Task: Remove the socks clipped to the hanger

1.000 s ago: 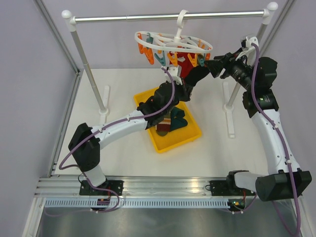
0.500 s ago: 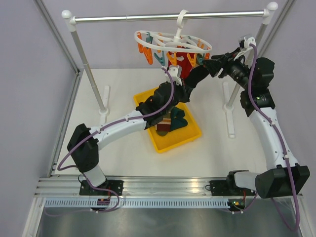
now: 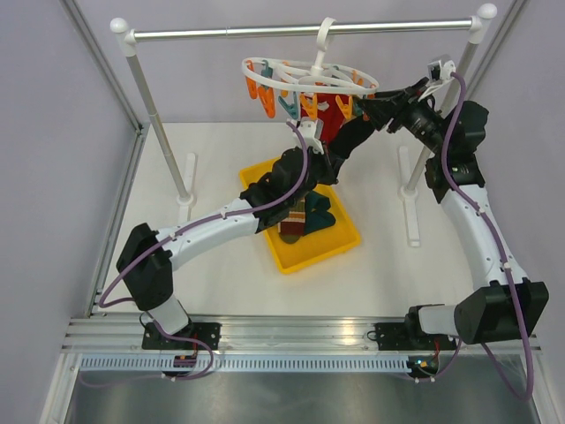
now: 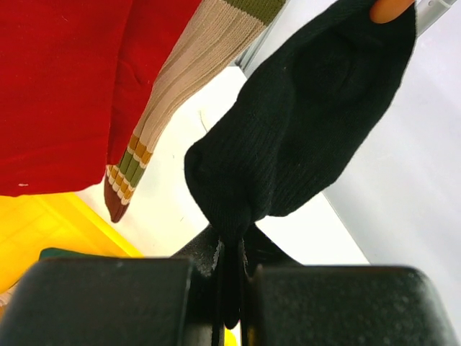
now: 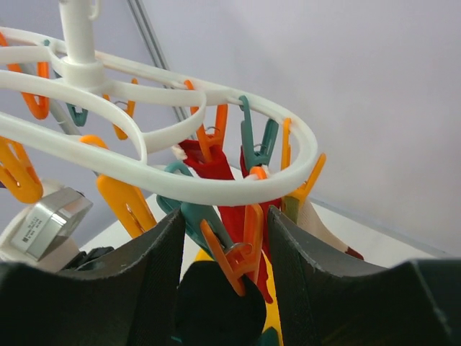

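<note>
I will pull my left gripper down next, away from the orange clip [image 5: 241, 252], to let go of the black sock over the yellow tray, where other socks already are.
The white hanger [image 3: 309, 74] hangs by its hook from the rail, its ring [image 5: 216, 189] lined with orange and teal clips. A black sock [image 4: 310, 130] hangs from an orange clip [image 5: 241, 252]. My left gripper [image 4: 230, 267] is shut on the sock's lower tip, below the hanger [image 3: 334, 159]. My right gripper [image 5: 225, 216] is open at the ring's right side [image 3: 371, 108], one finger on each side of that orange clip and neither pressing it. A red sock [image 4: 57, 86] and a tan striped sock [image 4: 187, 79] stay clipped beside the black one.
A yellow tray [image 3: 342, 244] under the hanger holds several socks. The metal rail [image 3: 265, 31] stands on two white posts with feet on the table [image 3: 185, 199] [image 3: 410, 190]. A teal clip [image 5: 194, 216] sits against the right gripper's left finger.
My right gripper has moved up and left to the hanger ring, and its jaws have narrowed around the orange clip. The left arm keeps its hold on the black sock, hardly moving.
</note>
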Motion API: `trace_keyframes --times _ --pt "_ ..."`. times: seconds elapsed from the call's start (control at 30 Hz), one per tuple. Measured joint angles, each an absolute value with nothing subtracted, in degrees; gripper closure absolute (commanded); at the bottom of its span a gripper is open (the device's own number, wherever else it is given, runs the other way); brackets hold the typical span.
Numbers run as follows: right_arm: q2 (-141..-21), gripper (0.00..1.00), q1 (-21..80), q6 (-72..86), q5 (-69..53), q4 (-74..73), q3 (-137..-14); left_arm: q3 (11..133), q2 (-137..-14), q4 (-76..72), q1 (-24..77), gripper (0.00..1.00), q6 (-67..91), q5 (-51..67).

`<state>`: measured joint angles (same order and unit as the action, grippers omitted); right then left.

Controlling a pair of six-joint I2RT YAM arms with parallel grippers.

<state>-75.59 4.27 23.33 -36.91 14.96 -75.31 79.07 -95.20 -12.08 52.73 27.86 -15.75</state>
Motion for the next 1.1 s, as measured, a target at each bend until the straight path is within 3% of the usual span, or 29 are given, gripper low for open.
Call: trace_keyframes --times 0.73,1.1 --pt "-76.4 0.77 4.3 28.5 -38.7 19.7 -73.5 78.2 -94.6 -12.0 52.7 0.98 28.9 -14.6" --pt "-74.6 0.90 4.3 27.0 -37.1 17.6 -73.5 72.2 -91.6 -12.1 52.0 0.98 29.4 -14.7"
